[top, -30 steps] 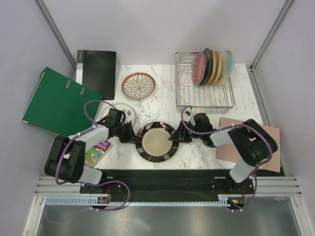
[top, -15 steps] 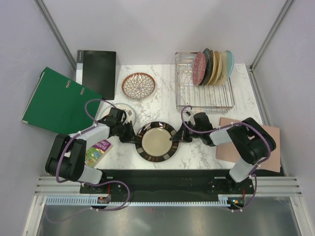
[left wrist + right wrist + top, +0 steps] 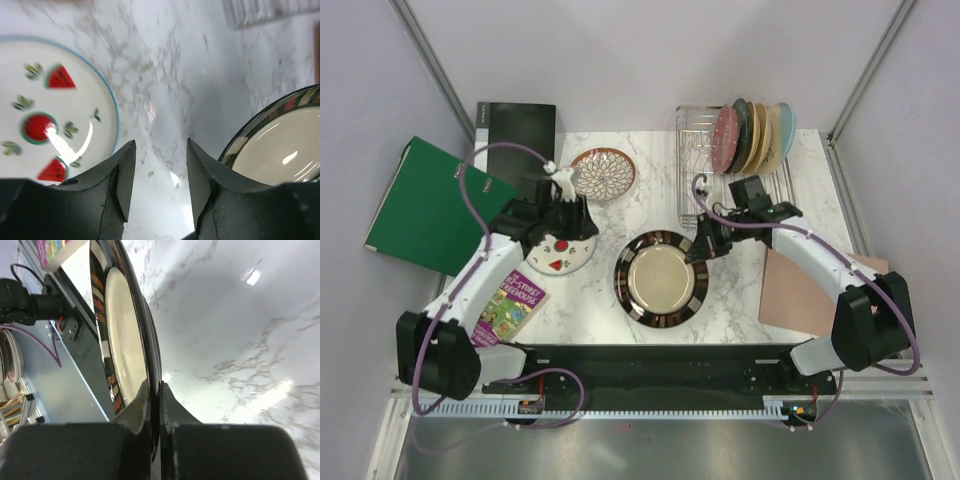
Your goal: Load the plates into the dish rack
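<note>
The dark plate goes up and outward in my right gripper next, turns upright, then comes down and gets released. Empty rack space beside the pink dotted plate [image 3: 725,140] lies outward.
My right gripper [image 3: 701,246] is shut on the right rim of the dark-rimmed, cream-centred plate [image 3: 660,278] and holds it raised off the marble table. In the right wrist view my fingers [image 3: 155,390] pinch the plate's rim [image 3: 125,340]. My left gripper [image 3: 570,222] is open and empty, above the table between the white fruit plate [image 3: 560,252] and the dark plate. The left wrist view shows that fruit plate [image 3: 50,110] on the left of my gripper [image 3: 160,170]. The brown petal plate [image 3: 602,172] lies at the back. The pink dotted plate [image 3: 725,140] stands in the wire dish rack [image 3: 732,205].
Dark, cream and teal plates [image 3: 765,135] also stand in the rack. A pinkish board [image 3: 810,290] lies at the right. A green binder [image 3: 430,205] and a black binder [image 3: 515,135] sit at the back left. A children's book [image 3: 510,300] lies at the front left.
My right gripper has lifted the dark-rimmed plate by its right rim and carried it right. My left gripper has left the plate's left edge and risen toward the back, over the fruit plate.
</note>
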Robot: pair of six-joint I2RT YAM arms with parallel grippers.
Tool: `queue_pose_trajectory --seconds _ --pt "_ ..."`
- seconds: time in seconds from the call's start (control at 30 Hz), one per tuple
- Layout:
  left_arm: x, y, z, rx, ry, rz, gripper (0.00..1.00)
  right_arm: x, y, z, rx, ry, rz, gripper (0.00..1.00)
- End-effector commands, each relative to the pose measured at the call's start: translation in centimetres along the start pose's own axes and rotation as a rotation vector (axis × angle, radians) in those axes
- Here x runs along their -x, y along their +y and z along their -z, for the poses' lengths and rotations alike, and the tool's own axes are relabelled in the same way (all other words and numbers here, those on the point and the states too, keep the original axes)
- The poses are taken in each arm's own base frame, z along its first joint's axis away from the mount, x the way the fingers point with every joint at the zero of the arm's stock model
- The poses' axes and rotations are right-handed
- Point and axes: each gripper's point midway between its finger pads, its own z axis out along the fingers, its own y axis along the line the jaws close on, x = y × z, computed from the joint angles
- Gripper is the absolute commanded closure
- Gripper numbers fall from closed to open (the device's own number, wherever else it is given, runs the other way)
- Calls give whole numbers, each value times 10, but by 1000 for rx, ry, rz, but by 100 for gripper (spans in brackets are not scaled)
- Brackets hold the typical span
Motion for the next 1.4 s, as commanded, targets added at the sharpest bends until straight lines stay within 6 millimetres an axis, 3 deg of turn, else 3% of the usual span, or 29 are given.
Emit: queue_pose_trajectory --seconds 0.0,0.1,0.17,0.2,0.23,0.3,0.33,0.43,0.5,0.53,0.63,0.67,0.7,0.77,0.8,0.93,1.37 --pt "61 1 45 79 -223 -183 48 40 47 49 99 -75 139 100" --pt "76 8 52 137 -298 -199 46 91 60 66 97 -175 156 100" --pt "80 17 45 175 -311 -182 45 143 70 87 68 -308 198 100" --pt "81 21 42 191 -308 -166 45 163 65 96 2 -364 213 100" --pt "85 20 40 188 -310 -145 46 196 71 114 -62 -447 263 100" --pt "83 27 26 205 -277 -96 49 232 66 137 -193 -558 306 100" --pt "84 27 22 205 -268 -56 50 265 57 163 -330 -686 321 100" --pt "80 26 11 189 -230 11 51 310 37 203 -578 -858 289 100" --pt "76 22 9 166 -224 29 51 330 31 216 -693 -925 278 100" --pt "73 22 9 163 -222 31 51 336 19 233 -812 -984 233 100" --pt "69 24 11 169 -229 23 50 351 19 242 -925 -1088 190 100" --pt "67 25 11 173 -228 23 50 347 8 260 -1068 -1150 119 100" --pt "64 26 12 180 -228 24 50 347 9 254 -1138 -1165 109 100" --pt "61 27 13 184 -230 28 50 348 7 263 -1240 -1221 63 100" --pt "58 28 12 181 -225 35 50 351 7 251 -1261 -1223 55 100" --pt "55 24 15 165 -237 38 50 357 1 240 -1339 -1251 35 100" --pt "40 27 12 163 -233 43 49 364 -51 211 -1519 -1148 75 100"
